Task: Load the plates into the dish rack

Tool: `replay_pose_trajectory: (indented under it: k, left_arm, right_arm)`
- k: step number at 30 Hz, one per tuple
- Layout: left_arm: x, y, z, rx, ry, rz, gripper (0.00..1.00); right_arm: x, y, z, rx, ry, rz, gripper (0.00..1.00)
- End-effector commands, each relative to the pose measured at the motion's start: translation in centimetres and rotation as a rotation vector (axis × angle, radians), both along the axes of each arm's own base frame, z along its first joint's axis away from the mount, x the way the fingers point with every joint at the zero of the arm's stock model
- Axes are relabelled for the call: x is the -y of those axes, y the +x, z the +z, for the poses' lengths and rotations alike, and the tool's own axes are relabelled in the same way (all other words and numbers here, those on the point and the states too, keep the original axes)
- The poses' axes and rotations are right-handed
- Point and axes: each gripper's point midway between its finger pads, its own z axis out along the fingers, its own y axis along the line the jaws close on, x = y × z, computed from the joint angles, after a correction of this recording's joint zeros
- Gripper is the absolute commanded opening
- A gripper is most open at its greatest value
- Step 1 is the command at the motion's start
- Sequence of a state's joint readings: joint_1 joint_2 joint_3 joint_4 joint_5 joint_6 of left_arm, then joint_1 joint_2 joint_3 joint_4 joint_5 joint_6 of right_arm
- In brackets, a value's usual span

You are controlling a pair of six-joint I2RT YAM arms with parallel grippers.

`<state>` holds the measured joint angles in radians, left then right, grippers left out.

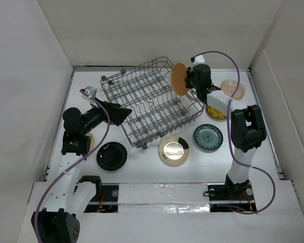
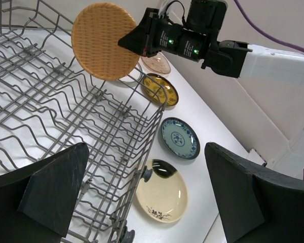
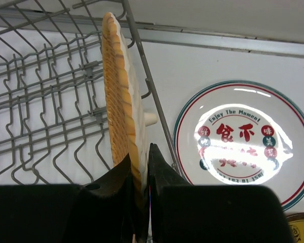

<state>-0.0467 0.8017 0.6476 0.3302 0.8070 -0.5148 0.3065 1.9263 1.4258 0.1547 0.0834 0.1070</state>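
The plate is already upright, so my right gripper should move down, drifting left in the top view, and release it between the rack's empty wires.
The grey wire dish rack (image 1: 151,104) stands slantwise at mid-table with nothing in it. My right gripper (image 1: 188,80) is shut on the rim of the orange-brown plate (image 1: 179,78), which it holds upright on edge over the rack's far right rim. In the right wrist view the fingers (image 3: 114,177) pinch that plate (image 3: 116,91) by its lower edge. My left gripper (image 1: 122,114) hangs open at the rack's left side with nothing between its wide jaws (image 2: 146,167). The other plates lie flat on the table.
A black plate (image 1: 112,155) lies front left, a cream plate (image 1: 174,150) and a patterned teal plate (image 1: 208,137) in front of the rack. A yellow plate (image 1: 216,113) is half under the right arm. The white plate with red marks (image 3: 243,139) lies at back right.
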Motion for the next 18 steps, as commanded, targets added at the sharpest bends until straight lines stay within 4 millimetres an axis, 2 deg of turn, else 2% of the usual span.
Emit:
replay_pose_trajectory:
  k: [1,7,10,12,15,17,18]
  left_arm:
    - [0.1,-0.5,3.0,0.110,0.012,-0.005,0.99]
    - [-0.1,0.0,2.6,0.094,0.019,0.012,0.99]
    - [-0.4,0.3,2.2,0.076,0.026,0.035,0.99]
    - [-0.3,0.1,2.4,0.086,0.022,0.031,0.99]
    - [-0.5,0.4,2.3,0.081,0.028,0.045,0.99]
    - [-0.5,0.3,2.4,0.086,0.027,0.043,0.99]
    - [-0.4,0.1,2.5,0.090,0.023,0.040,0.99]
  right_arm:
    - [-0.3,1.4,4.2,0.122,-0.042,-0.039,0.00]
    - [-2.1,1.1,1.8,0.082,-0.118,-0.037,0.00]
    - [-2.5,1.1,1.1,0.073,-0.160,-0.029,0.00]
    - [-3.6,0.8,1.0,0.071,-0.175,-0.015,0.00]
    - [-3.7,0.7,0.6,0.069,-0.206,-0.025,0.00]
    - [-4.3,0.7,0.1,0.056,-0.212,-0.023,0.03]
    - [-4.1,0.7,-0.1,0.050,-0.219,-0.032,0.08]
